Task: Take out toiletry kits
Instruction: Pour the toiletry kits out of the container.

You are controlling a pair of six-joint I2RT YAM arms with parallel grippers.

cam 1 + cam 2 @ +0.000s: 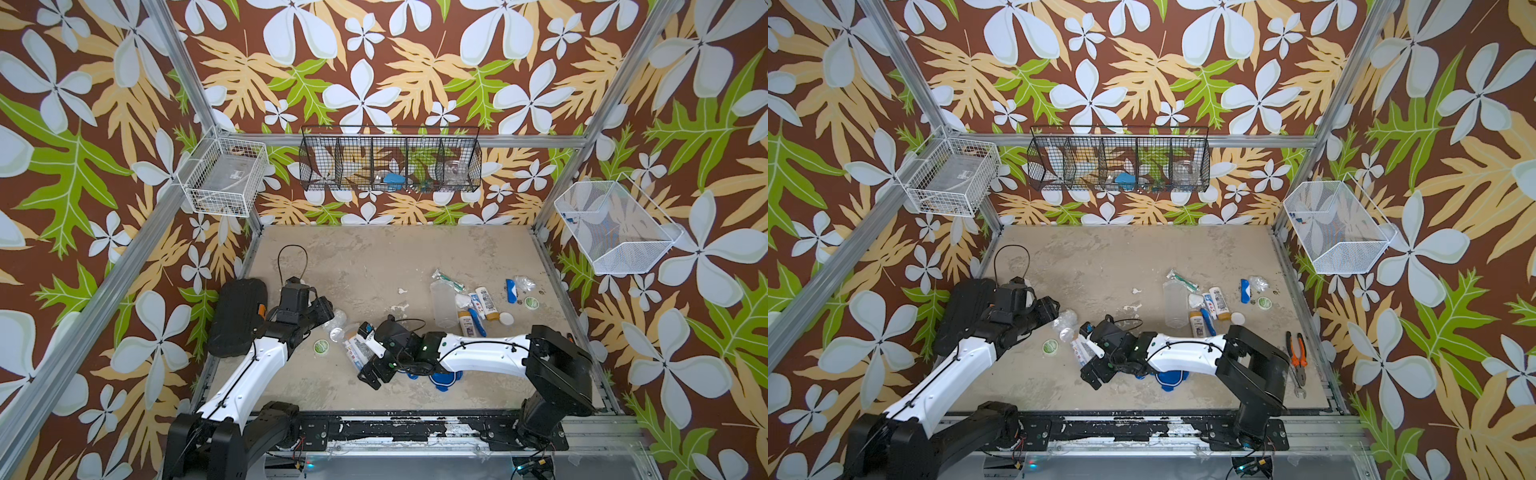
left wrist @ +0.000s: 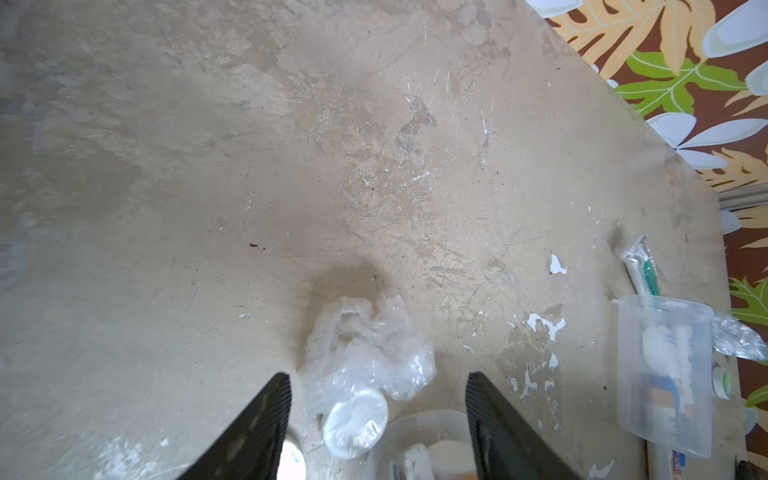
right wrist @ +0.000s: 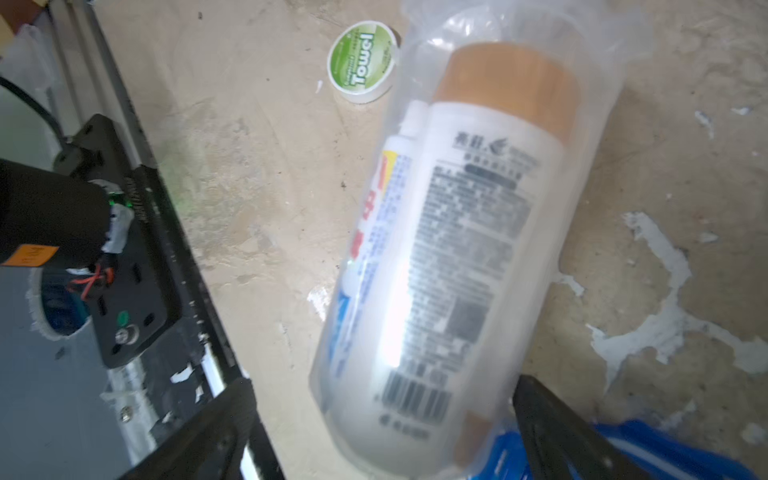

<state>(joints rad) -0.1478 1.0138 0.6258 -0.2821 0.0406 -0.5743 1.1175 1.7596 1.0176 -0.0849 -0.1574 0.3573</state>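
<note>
Next, my right gripper moves toward the left gripper, past the jar's base onto the jar's body, since only the base of the jar sits between the open fingers.
A clear jar lies on its side with a white bottle and a tube from one of the toiletry kits inside. My right gripper is open with its fingers on either side of the jar's base. My left gripper is open over a crumpled clear wrapper and the jar's mouth. A round green tin lies beside them. The other kit lies spread at the right in both top views: tubes, a wrapped toothbrush, a green tin and an empty jar.
A blue lid lies under my right arm. Pliers lie by the right edge. A black pad lies at the left. On the walls hang a white wire basket, a black wire basket and a white mesh basket.
</note>
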